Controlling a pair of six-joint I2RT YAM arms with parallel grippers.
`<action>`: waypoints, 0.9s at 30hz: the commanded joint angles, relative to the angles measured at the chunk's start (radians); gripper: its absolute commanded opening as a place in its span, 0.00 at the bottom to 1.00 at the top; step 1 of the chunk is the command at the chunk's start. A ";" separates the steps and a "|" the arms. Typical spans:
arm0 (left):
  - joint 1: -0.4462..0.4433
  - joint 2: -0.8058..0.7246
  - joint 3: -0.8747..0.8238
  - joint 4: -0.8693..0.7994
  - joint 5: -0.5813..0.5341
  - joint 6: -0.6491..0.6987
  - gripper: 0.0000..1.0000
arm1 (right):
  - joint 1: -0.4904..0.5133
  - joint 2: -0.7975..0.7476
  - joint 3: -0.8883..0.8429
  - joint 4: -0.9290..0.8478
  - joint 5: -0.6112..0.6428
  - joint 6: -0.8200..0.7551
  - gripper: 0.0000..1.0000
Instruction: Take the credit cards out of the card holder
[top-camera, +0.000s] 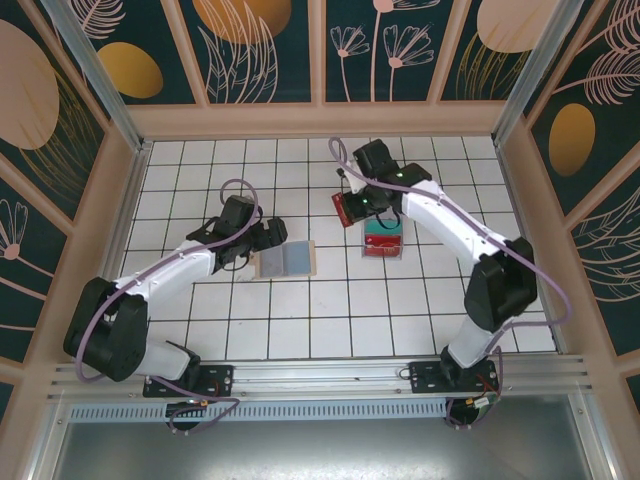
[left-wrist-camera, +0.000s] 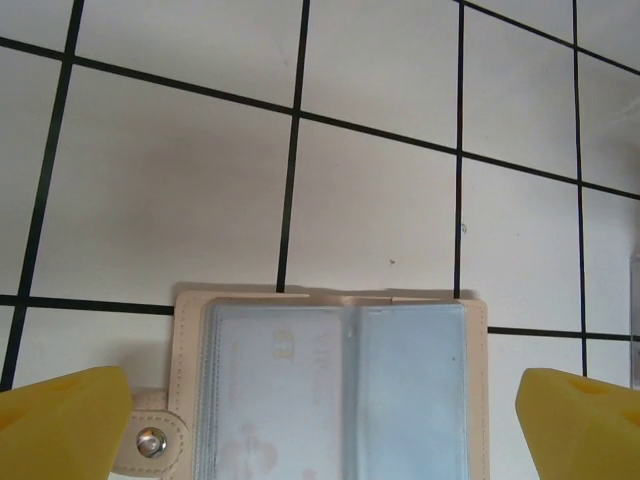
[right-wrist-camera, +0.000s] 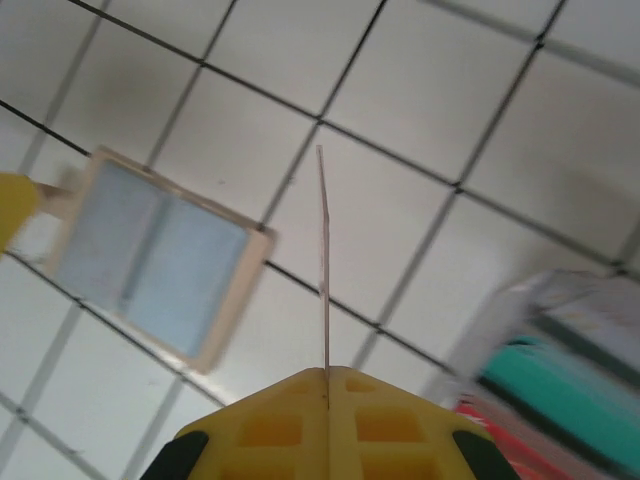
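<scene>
My right gripper turns as it comes back and down over the red section of the clear tray (top-camera: 382, 246) (right-wrist-camera: 515, 440) next. It then releases the card where matching red ones stand.
The card holder (top-camera: 285, 260) lies open and flat on the tiled table, tan-edged with blue-grey clear sleeves, and a card shows faintly inside its left sleeve (left-wrist-camera: 275, 385). My left gripper (top-camera: 268, 238) hovers at its left end, open, with its yellow fingertips (left-wrist-camera: 60, 420) standing on either side of the card holder (left-wrist-camera: 330, 390) and holding nothing. My right gripper (top-camera: 360, 200) is shut on a red credit card (top-camera: 345, 208), held above the table. In the right wrist view that card (right-wrist-camera: 323, 260) is seen edge-on, rising from the closed yellow jaws (right-wrist-camera: 325, 372).
A clear plastic tray (top-camera: 383, 238) with teal and red strips sits just right of the held card, also seen low right in the right wrist view (right-wrist-camera: 560, 380). Wooden walls ring the white tiled table. The card holder (right-wrist-camera: 160, 255) lies left of the held card.
</scene>
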 joint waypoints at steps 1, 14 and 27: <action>0.002 -0.031 0.024 0.013 -0.040 0.028 0.98 | 0.032 -0.090 -0.083 -0.048 0.226 -0.229 0.00; 0.002 0.003 0.047 0.035 -0.073 0.039 0.98 | 0.095 -0.230 -0.356 0.029 0.479 -0.636 0.00; 0.002 -0.042 0.006 0.031 -0.094 0.026 0.98 | 0.128 -0.223 -0.511 0.207 0.579 -0.838 0.00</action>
